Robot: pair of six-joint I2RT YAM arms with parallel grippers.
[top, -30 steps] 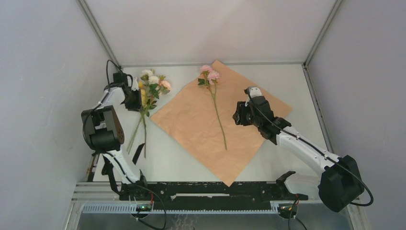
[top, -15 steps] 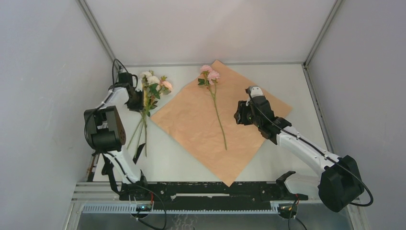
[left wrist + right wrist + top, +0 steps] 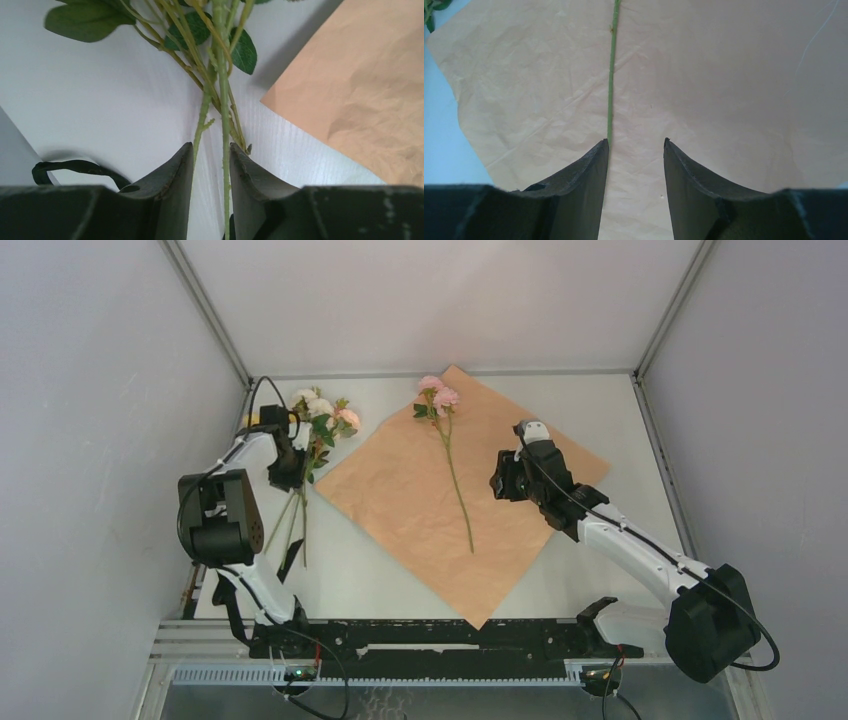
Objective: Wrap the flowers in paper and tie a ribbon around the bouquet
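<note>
The thin green stem is already between my open fingers. My left gripper should next move down slightly onto the stem's bare part short of the leaves (image 3: 304, 500) (image 3: 225, 147) and close.
The paper (image 3: 455, 502) lies flat, peach face up, turned like a diamond. One pink flower (image 3: 438, 393) rests on it, its stem (image 3: 611, 75) running down the sheet. The other flowers (image 3: 322, 410) lie on the table left of the paper. My left gripper (image 3: 291, 466) (image 3: 211, 150) straddles their stems (image 3: 223, 125), jaws apart with table showing between them and nothing squeezed. My right gripper (image 3: 506, 480) (image 3: 636, 142) hovers open over the paper, just right of the single stem. A black ribbon (image 3: 290, 558) lies near the stem ends.
The white table (image 3: 590, 400) is boxed in by grey walls on three sides. A black loop (image 3: 75, 168) shows left of my left fingers; I cannot tell what it is. The arms' bases and a black rail (image 3: 440, 635) run along the near edge.
My left gripper has slid down the bunch's stems toward the near side and its jaws have widened. The right arm, the paper and the single flower have not moved.
</note>
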